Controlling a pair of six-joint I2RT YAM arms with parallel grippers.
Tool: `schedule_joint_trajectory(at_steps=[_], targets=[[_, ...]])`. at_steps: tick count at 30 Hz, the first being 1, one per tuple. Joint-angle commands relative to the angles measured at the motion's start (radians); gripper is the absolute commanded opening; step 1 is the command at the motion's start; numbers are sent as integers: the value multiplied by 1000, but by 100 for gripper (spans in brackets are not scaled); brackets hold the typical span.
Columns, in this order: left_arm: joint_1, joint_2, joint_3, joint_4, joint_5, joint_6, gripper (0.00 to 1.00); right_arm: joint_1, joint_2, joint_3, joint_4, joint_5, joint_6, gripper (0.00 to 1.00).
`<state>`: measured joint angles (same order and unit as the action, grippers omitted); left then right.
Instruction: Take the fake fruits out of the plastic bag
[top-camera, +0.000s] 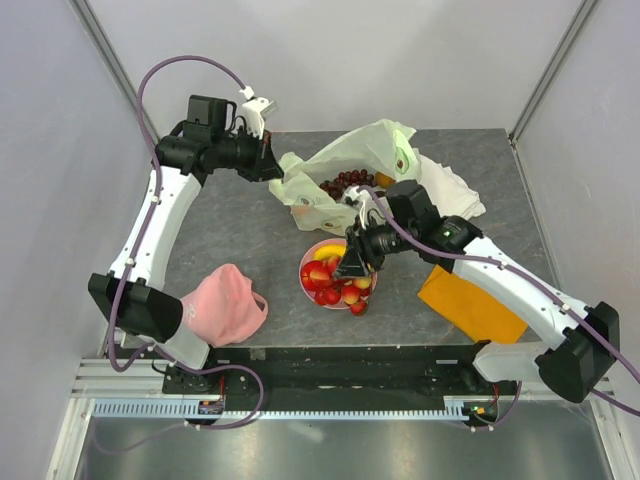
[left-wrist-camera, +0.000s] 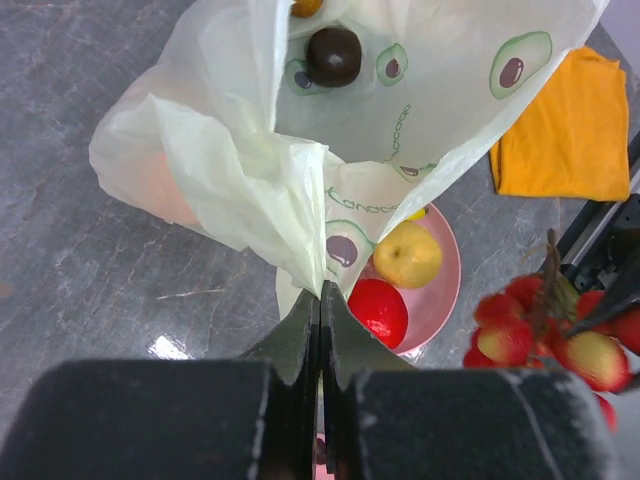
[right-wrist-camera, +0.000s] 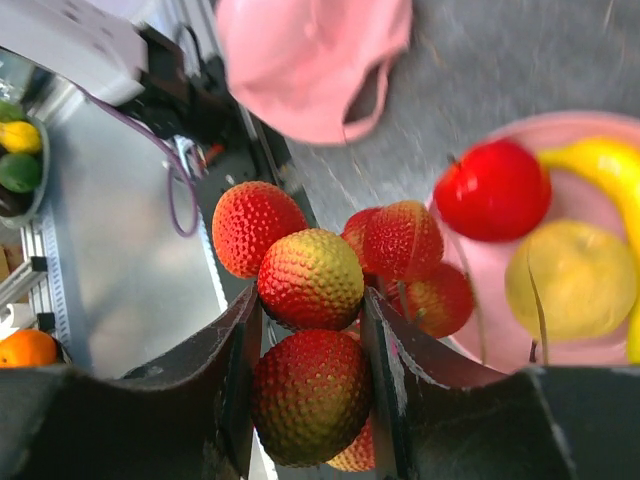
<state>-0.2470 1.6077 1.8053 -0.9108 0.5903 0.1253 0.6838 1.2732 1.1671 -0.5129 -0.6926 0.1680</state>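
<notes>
The robot's right gripper will go down next toward the plate's bare near edge (right-wrist-camera: 488, 290), which lies below, beside the red apple (right-wrist-camera: 492, 190), and let go of the berry cluster where pink still shows.
The pale green plastic bag (top-camera: 352, 158) lies at the back of the table, its mouth held up. My left gripper (top-camera: 272, 166) is shut on the bag's edge (left-wrist-camera: 300, 215), pinched at the fingertips (left-wrist-camera: 321, 296). Inside the bag I see a dark plum (left-wrist-camera: 333, 55), an orange (left-wrist-camera: 306, 6) and a purple grape bunch (top-camera: 347, 183). My right gripper (top-camera: 352, 268) is shut on the red-yellow berry cluster (right-wrist-camera: 312, 285) above the pink plate (top-camera: 303, 274). On the plate are a red apple (right-wrist-camera: 492, 190), a banana (right-wrist-camera: 600, 165) and a round yellow fruit (right-wrist-camera: 565, 280).
A pink cap (top-camera: 225, 303) lies near the front left edge. An orange cloth (top-camera: 470, 300) sits front right under the right arm. A white cloth (top-camera: 452, 190) lies behind it, beside the bag.
</notes>
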Motion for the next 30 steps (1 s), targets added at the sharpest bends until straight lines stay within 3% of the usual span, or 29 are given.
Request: schedule_joint_trajectory(at_steps=[1,21,30], targets=[[5,-61,-4,-3,-24,45,1,5,-18,-83,40,48,-16,6],[5,-92,-124,-7,2,53,2,5,227,-90,129,139,-142,6],[6,-83,-121,-7,13,53,2,5,265,-96,113,243,-159,17]])
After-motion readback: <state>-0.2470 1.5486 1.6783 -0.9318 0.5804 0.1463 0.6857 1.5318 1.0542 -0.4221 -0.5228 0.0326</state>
